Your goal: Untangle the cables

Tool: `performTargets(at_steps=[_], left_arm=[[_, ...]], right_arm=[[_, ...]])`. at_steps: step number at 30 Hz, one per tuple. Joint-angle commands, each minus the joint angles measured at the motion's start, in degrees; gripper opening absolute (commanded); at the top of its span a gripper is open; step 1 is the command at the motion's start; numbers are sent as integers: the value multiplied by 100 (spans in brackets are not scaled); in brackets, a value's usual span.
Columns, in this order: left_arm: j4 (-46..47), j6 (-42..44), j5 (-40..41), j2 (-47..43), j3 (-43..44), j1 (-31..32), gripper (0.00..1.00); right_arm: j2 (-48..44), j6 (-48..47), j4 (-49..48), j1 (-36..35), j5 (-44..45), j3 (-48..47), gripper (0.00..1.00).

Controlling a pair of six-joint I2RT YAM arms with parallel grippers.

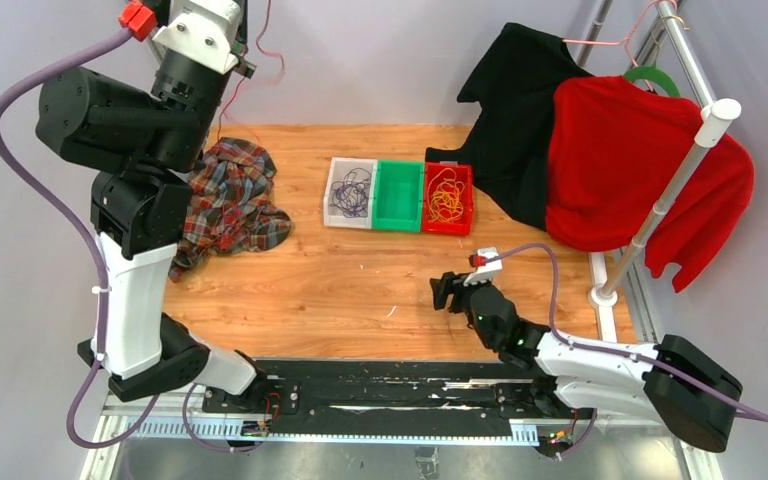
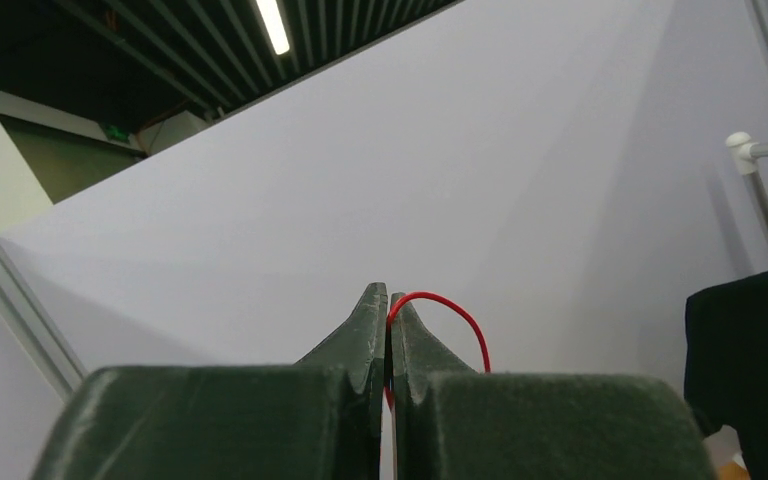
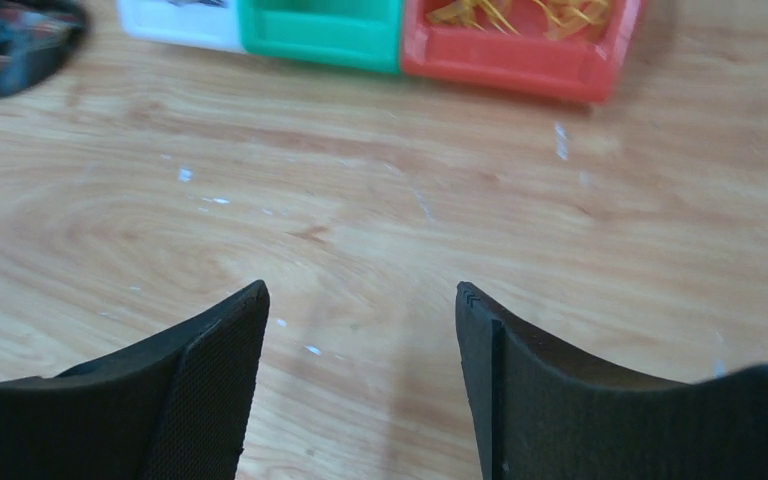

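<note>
The red cable hangs on the left in the top view, so the robot's right gripper will next turn and shift to that side in front of the white bin.
My left gripper (image 1: 245, 40) is raised high at the back left, its jaws shut (image 2: 388, 292) on a thin red cable (image 2: 460, 318). That red cable (image 1: 278, 62) hangs down in a loop toward the plaid cloth. A dark purple cable (image 1: 350, 195) lies curled in the white bin (image 1: 332, 172). A yellow-orange cable (image 1: 447, 198) lies in the red bin (image 1: 466, 226), also in the right wrist view (image 3: 560, 12). My right gripper (image 1: 447, 290) hovers low over the bare wooden table, open (image 3: 360, 290), nothing between its fingers.
A green bin (image 1: 398, 222) stands between the white and red ones. A plaid cloth (image 1: 230, 195) lies bunched at the left. A black garment (image 1: 520, 120) and a red sweater (image 1: 630, 160) hang on a white rack (image 1: 660, 200) at the right.
</note>
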State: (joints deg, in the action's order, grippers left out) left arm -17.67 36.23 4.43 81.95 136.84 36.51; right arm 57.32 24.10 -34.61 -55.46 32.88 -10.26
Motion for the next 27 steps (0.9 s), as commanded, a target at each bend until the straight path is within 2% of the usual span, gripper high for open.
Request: performTargets(at_steps=[1,8,14,18,21,27], left_arm=[[-68,-55,-151,-47,-34,4,0],[-173,-62,-302,-133,-43,5,0],[-326,-121,-600,-166,-28,151,0],[-398,-5,-684,-154,0,406,0],[-423,106,-676,-123,45,570,0],[-501,109,-695,-75,271,789,0]], right_arm=[[65,-494,-22,72,-1069,-738,69],[697,-1400,-211,-281,-2337,-2194,69],[1571,-1734,-667,-376,-3115,-2863,70],[2245,-1845,-901,-386,-3265,-3183,70],[2757,-1920,-1014,-382,-2960,-3307,69],[3456,-1858,-1541,-276,-2372,-3131,52]])
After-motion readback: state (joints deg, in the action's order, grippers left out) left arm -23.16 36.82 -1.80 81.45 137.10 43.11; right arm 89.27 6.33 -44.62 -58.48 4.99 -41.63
